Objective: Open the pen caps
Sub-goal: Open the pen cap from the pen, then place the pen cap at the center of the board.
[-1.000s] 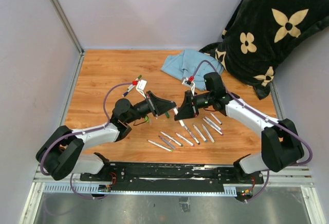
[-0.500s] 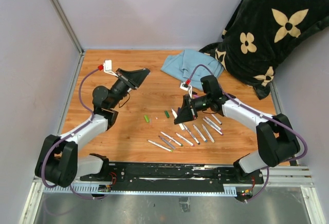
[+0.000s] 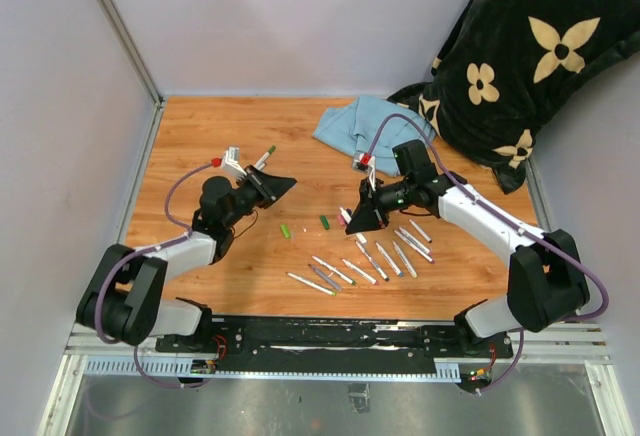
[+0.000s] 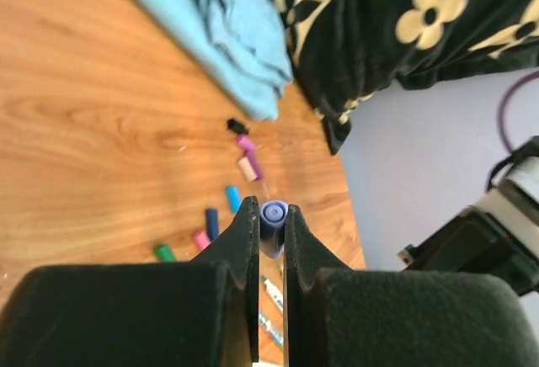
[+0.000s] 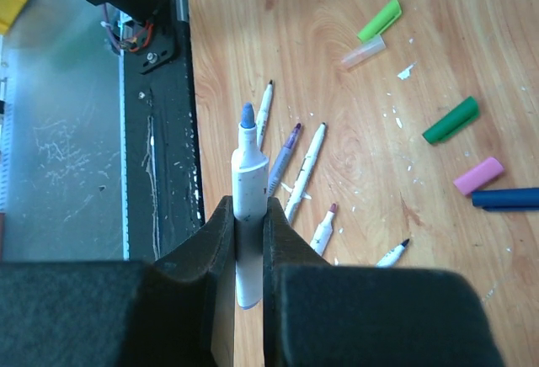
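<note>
The uncapped body of the marker in my right gripper moves outward and down next onto clear wood (image 3: 340, 182) beside the blue cloth, and gets released there.
My left gripper (image 4: 271, 209) is shut on a small purple pen cap (image 4: 274, 226), held above the wood; in the top view it (image 3: 288, 182) hangs left of centre. My right gripper (image 5: 249, 203) is shut on a white marker barrel (image 5: 249, 173) whose bare purple-blue tip points toward the left arm's side; from above it (image 3: 351, 227) is over the marker row. Loose pen caps lie on the table: light green (image 5: 380, 19), dark green (image 5: 450, 120), pink (image 5: 477, 175), dark blue (image 5: 505, 198), black (image 4: 237, 124).
Several uncapped white markers (image 3: 385, 256) lie in a row near the front centre. A capped pen (image 3: 266, 155) rests behind the left arm. A blue cloth (image 3: 365, 124) and a black flowered blanket (image 3: 520, 56) fill the back right. The black base rail (image 5: 164, 131) runs along the near edge.
The left gripper pulled away from the right one, swung out to the back left, then came partway back toward the centre. The right gripper stayed over the markers, barely shifting.
</note>
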You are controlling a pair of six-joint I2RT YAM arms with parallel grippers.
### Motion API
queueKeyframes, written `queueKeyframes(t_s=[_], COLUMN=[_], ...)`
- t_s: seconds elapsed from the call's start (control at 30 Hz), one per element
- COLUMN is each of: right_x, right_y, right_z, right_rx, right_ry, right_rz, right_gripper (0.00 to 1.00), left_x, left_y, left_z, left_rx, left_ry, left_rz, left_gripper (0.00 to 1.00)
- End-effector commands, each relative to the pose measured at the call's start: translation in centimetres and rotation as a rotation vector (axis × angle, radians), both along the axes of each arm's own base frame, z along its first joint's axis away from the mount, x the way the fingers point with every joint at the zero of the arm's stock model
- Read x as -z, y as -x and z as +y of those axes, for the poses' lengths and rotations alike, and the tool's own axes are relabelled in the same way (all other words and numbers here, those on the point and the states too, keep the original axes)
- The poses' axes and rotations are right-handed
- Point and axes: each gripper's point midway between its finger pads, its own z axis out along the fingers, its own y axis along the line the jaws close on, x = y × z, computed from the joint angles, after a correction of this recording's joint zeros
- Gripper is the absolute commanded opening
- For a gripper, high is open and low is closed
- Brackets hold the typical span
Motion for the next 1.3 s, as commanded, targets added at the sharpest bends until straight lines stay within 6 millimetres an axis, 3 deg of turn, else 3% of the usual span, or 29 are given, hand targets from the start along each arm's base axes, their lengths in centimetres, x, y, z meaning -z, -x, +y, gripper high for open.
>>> queueKeyframes(t_s=[0.0, 0.33, 0.53, 0.73, 1.03, 1.27], right_x=[0.0, 1.4, 3.3, 4.8, 8.4, 11.6], right_y=[-1.3, -2.6, -4.3, -8.0, -15.2, -19.0], right_z=[-1.2, -2.0, -2.3, -1.8, 0.1, 0.2], right_rx=[0.035, 0.062, 0.099, 0.146, 0.178, 0.226], right_ry=[0.045, 0.107, 0.202, 0.329, 0.516, 0.627], right_rz=[-0.063, -0.073, -0.040, -0.065, -0.050, -0.052], right_gripper=[0.03, 0.03, 0.03, 0.03, 0.05, 0.07], left_x=[2.1, 8.2, 10.3, 11.4, 12.3, 14.2], left_y=[-0.4, -2.8, -4.8, -7.2, -12.6, -14.6], left_z=[-1.6, -2.6, -3.1, -4.5, -4.3, -4.5], left_rx=[0.048, -0.074, -0.181, -0.195, -0.305, -0.332], left_ry=[0.002, -0.121, -0.167, -0.176, -0.306, -0.331], left_rz=[0.088, 0.304, 0.408, 0.462, 0.501, 0.569], left_gripper=[0.00, 0.00, 0.00, 0.00, 0.00, 0.01])
